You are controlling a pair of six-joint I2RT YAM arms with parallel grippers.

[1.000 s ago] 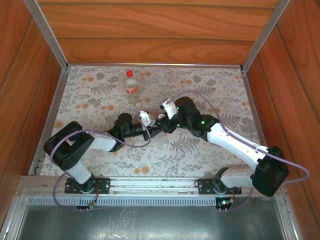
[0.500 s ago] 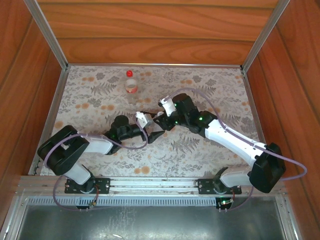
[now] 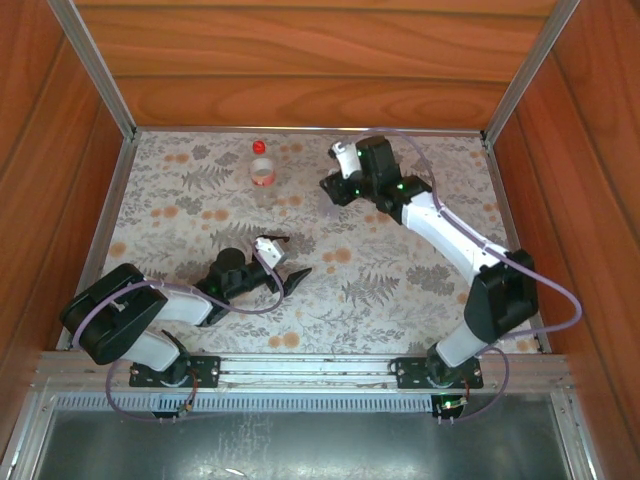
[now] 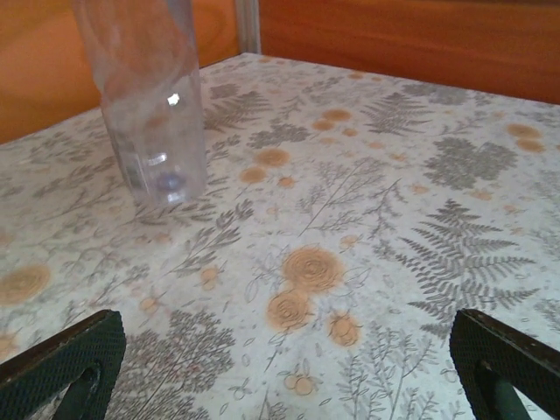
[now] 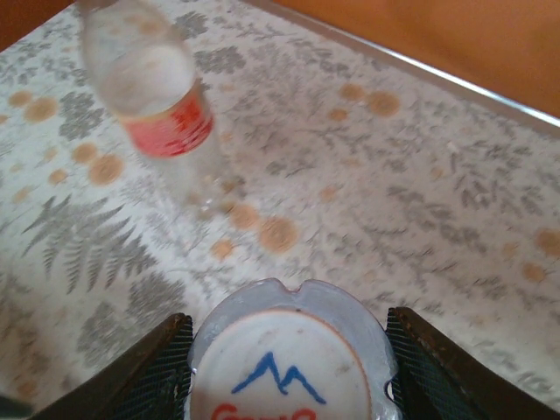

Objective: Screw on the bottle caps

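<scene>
My right gripper sets the plain bluish bottle upright next, a little outward and down, on the flowered cloth beside the labelled bottle, since its white cap is on.
The labelled bottle stands at the back of the cloth, wearing the red cap. In the right wrist view it is the blurred bottle at upper left. My right gripper hangs to its right, shut on the plain bluish bottle. That bottle's white cap, printed in blue and red, sits between the fingers of my right gripper. The left wrist view has this plain bottle upright at upper left, its top cut off. My left gripper is open, over bare cloth.
A flowered cloth covers the table. Wooden walls close in the back and both sides. Aluminium posts rise at the back corners, and a metal rail runs along the near edge.
My right arm has swung from the middle to the back, carrying the plain bottle. My left arm has pulled away toward the near left.
</scene>
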